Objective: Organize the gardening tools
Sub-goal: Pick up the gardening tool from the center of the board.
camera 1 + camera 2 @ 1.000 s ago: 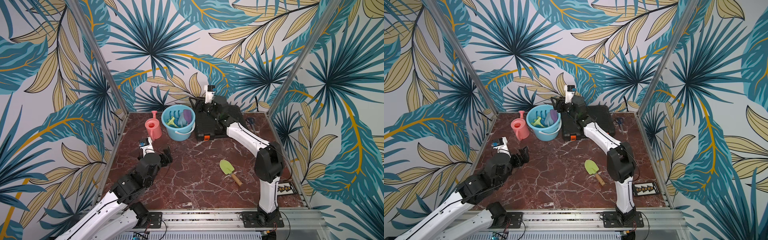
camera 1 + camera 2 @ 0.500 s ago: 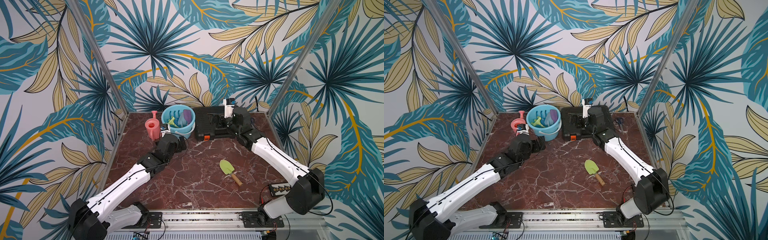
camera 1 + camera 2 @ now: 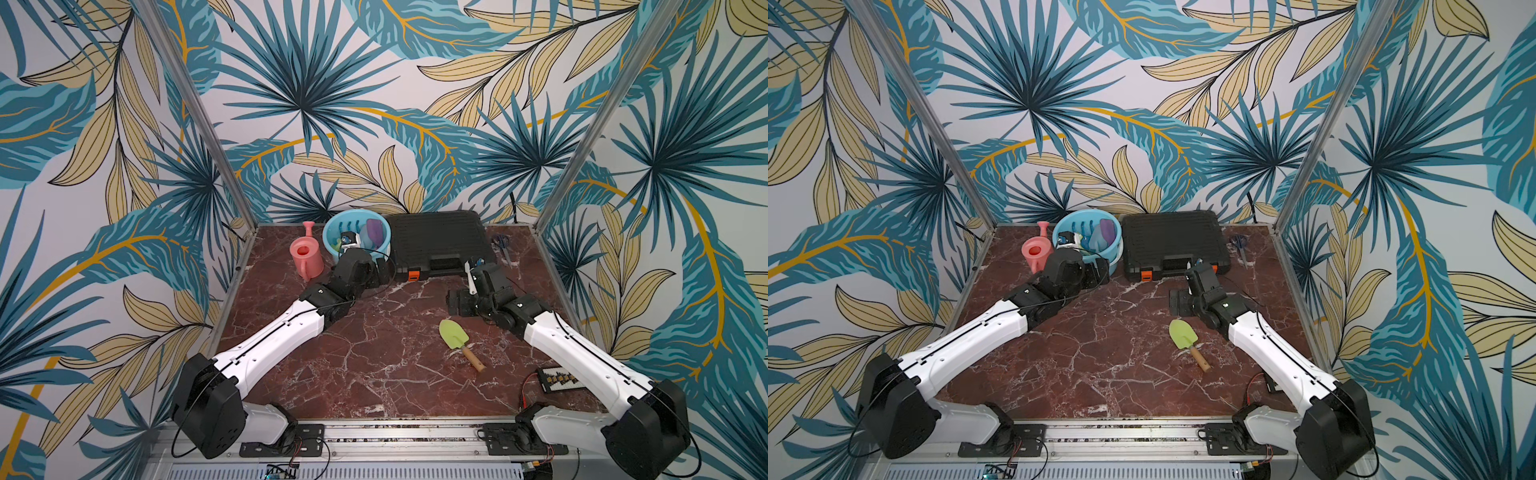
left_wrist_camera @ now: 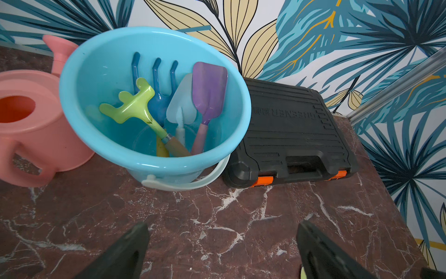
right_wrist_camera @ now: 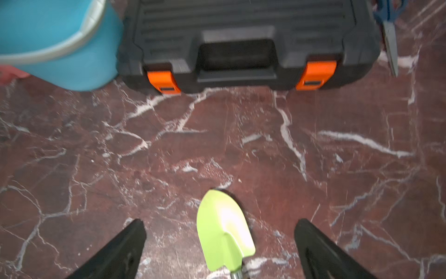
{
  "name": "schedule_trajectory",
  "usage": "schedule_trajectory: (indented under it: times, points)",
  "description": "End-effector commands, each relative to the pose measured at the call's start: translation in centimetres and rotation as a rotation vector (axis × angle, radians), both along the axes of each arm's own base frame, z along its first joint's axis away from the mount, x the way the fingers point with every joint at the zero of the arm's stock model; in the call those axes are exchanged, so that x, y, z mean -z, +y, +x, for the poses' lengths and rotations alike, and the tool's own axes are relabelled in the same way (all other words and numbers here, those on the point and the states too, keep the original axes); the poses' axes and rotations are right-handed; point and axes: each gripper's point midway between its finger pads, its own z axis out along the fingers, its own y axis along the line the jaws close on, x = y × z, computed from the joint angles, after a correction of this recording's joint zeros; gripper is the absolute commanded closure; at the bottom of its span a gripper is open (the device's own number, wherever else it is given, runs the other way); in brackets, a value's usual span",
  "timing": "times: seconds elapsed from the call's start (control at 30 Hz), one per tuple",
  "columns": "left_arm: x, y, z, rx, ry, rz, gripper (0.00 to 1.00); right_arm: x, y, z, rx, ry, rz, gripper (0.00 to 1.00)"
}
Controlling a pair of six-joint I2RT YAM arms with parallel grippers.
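My right gripper is about to move back past the lime blade and down onto the wooden handle [image 3: 473,359], because that lies below it, closer to my base.
A lime trowel [image 3: 455,336] [image 3: 1180,334] with a wooden handle lies on the marble, front right of centre. My right gripper [image 3: 457,302] hovers open just behind its blade [image 5: 224,232], which shows between the spread fingers untouched. At the back, the blue bucket [image 3: 327,237] [image 4: 154,165] holds a green hoe [image 4: 131,106], a blue fork-rake [image 4: 156,103], a pale blue trowel [image 4: 179,106] and a purple scoop [image 4: 208,87]. The pink watering can [image 3: 306,257] [image 4: 36,125] stands left of it. My left gripper [image 3: 384,270] [image 4: 222,229] is open and empty just in front of the bucket.
A shut black case [image 3: 436,241] [image 5: 236,36] with orange latches sits right of the bucket against the back wall. Blue-handled scissors [image 3: 500,243] [image 5: 388,29] lie right of the case. A small circuit board [image 3: 557,378] with wires lies at the front right corner.
My right arm drew back from the bucket and case toward the lime trowel, its jaws spreading wider. My left arm stretched forward from the left side up to the bucket.
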Motion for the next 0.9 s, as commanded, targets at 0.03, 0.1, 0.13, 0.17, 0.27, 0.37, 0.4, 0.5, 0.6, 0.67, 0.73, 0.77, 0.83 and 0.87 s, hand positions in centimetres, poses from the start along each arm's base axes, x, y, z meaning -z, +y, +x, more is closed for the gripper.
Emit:
schedule_trajectory:
  times: [0.03, 0.1, 0.13, 0.17, 0.27, 0.37, 0.4, 0.5, 0.6, 0.67, 0.73, 0.77, 0.83, 0.87]
  points:
    - [-1.8, -0.2, 0.4, 0.014, -0.035, -0.018, 0.0, 3.8, -1.1, -2.7, 0.055, 0.158, -0.02, 0.03]
    - [-1.7, -0.1, 0.3, 0.012, -0.03, -0.016, 0.0, 4.9, -1.1, -3.3, 0.065, 0.204, -0.018, 0.05]
    - [-1.7, 0.0, 0.2, 0.011, -0.026, -0.013, 0.0, 5.4, -1.1, -3.6, 0.07, 0.223, -0.015, 0.06]
    - [-1.6, 0.2, 0.1, 0.009, -0.025, -0.01, 0.0, 5.9, -1.1, -3.9, 0.078, 0.242, -0.01, 0.08]
    - [-1.7, 0.7, -0.3, -0.004, -0.023, -0.01, 0.0, 7.6, -1.2, -5.4, 0.11, 0.322, 0.01, 0.14]
    - [-1.5, 1.3, -0.7, -0.021, -0.024, -0.012, 0.0, 9.4, -1.6, -7.5, 0.147, 0.407, 0.022, 0.2]
    - [-1.4, 1.5, -0.9, -0.024, -0.024, -0.012, 0.0, 10.0, -1.8, -8.4, 0.158, 0.435, 0.024, 0.21]
    - [-1.5, 1.9, -1.1, -0.035, -0.027, -0.016, 0.0, 11.0, -2.0, -10.4, 0.16, 0.492, 0.014, 0.23]
    - [-1.2, 2.1, -1.3, -0.04, -0.022, -0.015, 0.0, 11.5, -2.4, -11.6, 0.159, 0.513, 0.005, 0.23]
    - [-0.7, 2.2, -1.5, -0.036, -0.004, -0.005, 0.0, 11.9, -2.6, -12.0, 0.158, 0.526, -0.002, 0.25]
    - [-0.5, 2.2, -1.5, -0.034, 0.003, -0.002, 0.0, 12.3, -2.6, -12.3, 0.153, 0.539, -0.008, 0.29]
    - [-0.5, 2.1, -1.5, -0.033, 0.003, -0.005, 0.0, 12.7, -2.6, -12.4, 0.152, 0.548, -0.011, 0.31]
    - [-0.5, 2.0, -1.4, -0.029, 0.006, -0.007, 0.0, 13.2, -2.5, -12.6, 0.149, 0.558, -0.012, 0.34]
    - [-0.6, 2.0, -1.4, -0.029, 0.003, -0.009, 0.0, 13.5, -2.5, -12.7, 0.148, 0.564, -0.013, 0.36]
